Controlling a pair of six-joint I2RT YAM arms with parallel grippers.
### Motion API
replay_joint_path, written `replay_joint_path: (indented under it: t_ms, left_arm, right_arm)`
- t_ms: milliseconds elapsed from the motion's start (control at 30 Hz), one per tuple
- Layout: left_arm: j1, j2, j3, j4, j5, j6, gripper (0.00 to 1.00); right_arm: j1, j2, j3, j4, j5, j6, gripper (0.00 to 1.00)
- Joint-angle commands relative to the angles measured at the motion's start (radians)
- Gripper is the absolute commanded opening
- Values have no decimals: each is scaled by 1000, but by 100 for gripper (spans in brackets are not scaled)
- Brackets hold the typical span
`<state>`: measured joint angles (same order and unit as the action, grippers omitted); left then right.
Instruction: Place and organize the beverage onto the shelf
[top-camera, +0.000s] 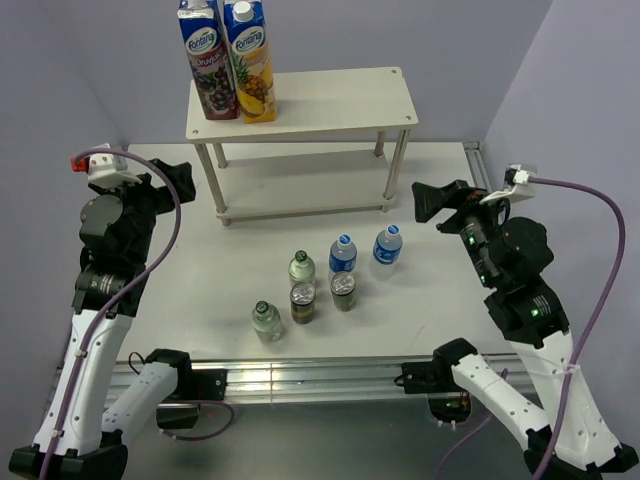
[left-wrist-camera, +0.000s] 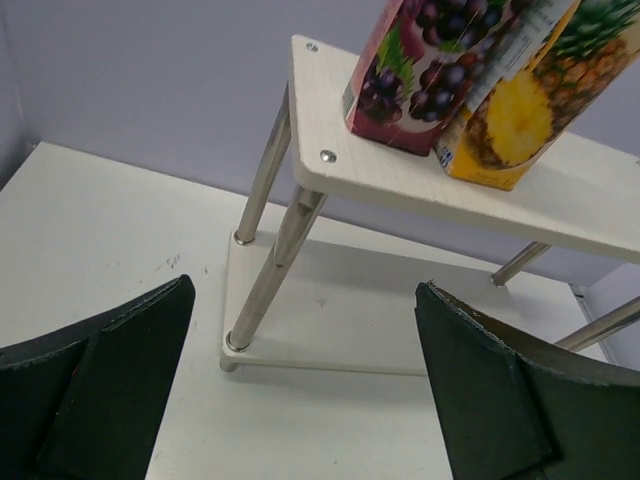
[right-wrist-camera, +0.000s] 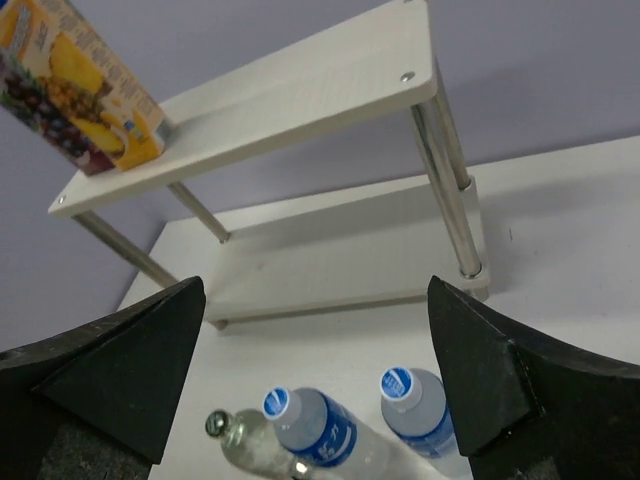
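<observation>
The nearer water bottle's label is below my right gripper and to its left in the top view, so next the gripper needs to tilt down and lower around it.
The six drinks stand on the table in front of the shelf: two blue-capped water bottles, two green-capped clear bottles and two dark cans. My left gripper is open and empty, raised left of the shelf, facing its left legs. My right gripper is open and empty, raised right of the shelf, above and behind the water bottles. A green-capped bottle shows beside them. The lower shelf board holds no drinks.
Two tall Fontana juice cartons stand at the left end of the shelf's top board, also in the left wrist view. Walls close in at the back and both sides. The table's metal front rail runs between the arm bases.
</observation>
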<state>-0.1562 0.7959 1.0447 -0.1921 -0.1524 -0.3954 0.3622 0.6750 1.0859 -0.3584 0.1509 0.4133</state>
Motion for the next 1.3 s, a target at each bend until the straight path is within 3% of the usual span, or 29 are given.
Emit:
replay_joint_path:
  t_ms: [0, 33, 100, 167, 200, 233, 267, 367, 567, 800, 1033, 1267]
  left_arm:
    - [0, 2, -29, 14, -29, 24, 99]
    - [0, 5, -29, 11, -24, 26, 99]
    - [0, 14, -31, 10, -21, 24, 99]
    - [0, 23, -22, -4, -19, 20, 99]
    - [0, 23, -22, -3, -21, 17, 99]
    - [0, 23, -25, -7, -27, 15, 99]
    - [0, 25, -26, -10, -39, 15, 99]
    - [0, 25, -28, -18, -58, 13, 99]
    - [0, 43, -22, -30, -61, 7, 99]
    - [0, 43, -23, -29, -42, 7, 99]
    - [0, 37, -29, -29, -52, 10, 99]
    - [-2, 40, -26, -32, -45, 6, 99]
  right_arm:
    - [108, -15, -9, -82, 138, -85, 98]
    - [151, -3, 3, -149, 330, -87, 97]
    - [306, 47, 11, -215, 538, -65, 95]
    - [438, 93, -7, -307, 853, -27, 94]
    - [575, 109, -11, -356, 936, 70, 94]
    - [633, 123, -9, -489, 1020, 147, 95]
    - [677, 132, -12, -543, 1026, 306, 95]
    - [754, 75, -115, -533, 953, 401, 95]
    - [768, -12, -363, -312, 791, 397, 96]
    - [764, 133, -426, -150, 779, 381, 98]
    - [592, 305, -442, 16, 728, 363, 98]
    - [537, 420, -415, 51, 768, 367, 98]
